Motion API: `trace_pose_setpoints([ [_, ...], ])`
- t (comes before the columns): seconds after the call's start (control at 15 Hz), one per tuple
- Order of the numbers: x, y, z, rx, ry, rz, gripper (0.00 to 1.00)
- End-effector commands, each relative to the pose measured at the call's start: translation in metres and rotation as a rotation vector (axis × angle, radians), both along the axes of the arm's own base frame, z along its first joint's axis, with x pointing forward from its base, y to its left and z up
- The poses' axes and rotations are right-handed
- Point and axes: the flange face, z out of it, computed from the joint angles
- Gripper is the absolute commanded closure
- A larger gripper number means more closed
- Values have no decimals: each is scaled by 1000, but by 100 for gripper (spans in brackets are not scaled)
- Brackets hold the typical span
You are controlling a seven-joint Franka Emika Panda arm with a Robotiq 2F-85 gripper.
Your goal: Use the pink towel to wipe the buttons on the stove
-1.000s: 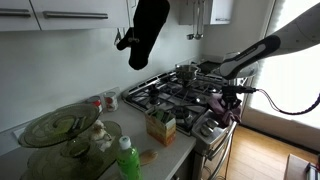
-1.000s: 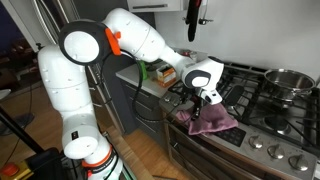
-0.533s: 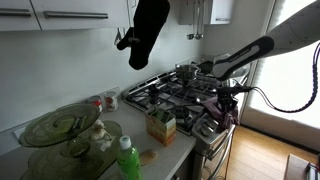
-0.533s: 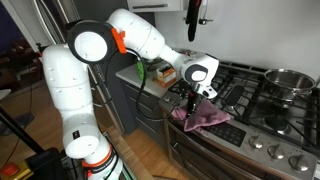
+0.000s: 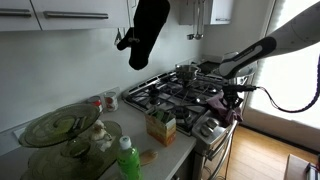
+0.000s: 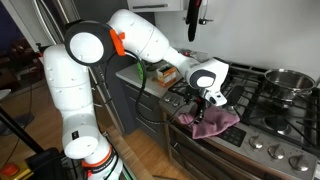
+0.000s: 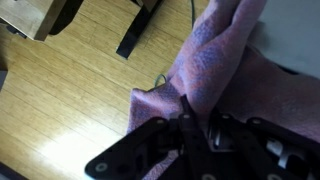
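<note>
I will lift my gripper next and swing it outward over the near burner grates, since they are outward of it. I will let go of the towel's upper edge there, which is bunched at the front.
The pink towel (image 6: 212,122) hangs bunched from my gripper (image 6: 203,107) and drapes over the stove's front edge, on the control panel. In an exterior view it shows as a purple fold (image 5: 226,108) under the gripper (image 5: 232,97). The wrist view shows the towel (image 7: 215,60) pinched between the black fingers (image 7: 196,120), with wood floor beneath. The stove buttons (image 6: 262,148) line the front panel to the right of the towel. The gripper is shut on the towel.
A steel pot (image 6: 288,80) stands on a back burner. A small carton (image 5: 160,125), a green bottle (image 5: 127,158) and a glass bowl (image 5: 58,128) sit on the counter beside the stove. A black oven mitt (image 5: 148,30) hangs above.
The gripper with the towel slid left along the stove front half a second ago, then back to the right now.
</note>
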Motion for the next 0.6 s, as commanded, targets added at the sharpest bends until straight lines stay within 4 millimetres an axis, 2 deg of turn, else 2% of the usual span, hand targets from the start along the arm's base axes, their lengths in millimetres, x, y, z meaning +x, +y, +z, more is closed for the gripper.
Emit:
trace_pose_setpoints([
  [0.0, -9, -37, -3, -82, -88, -142, 96],
  [0.33, -21, -76, 3, -132, -189, -386, 96],
  [0.53, -21, -79, 12, -144, -235, -447, 96],
])
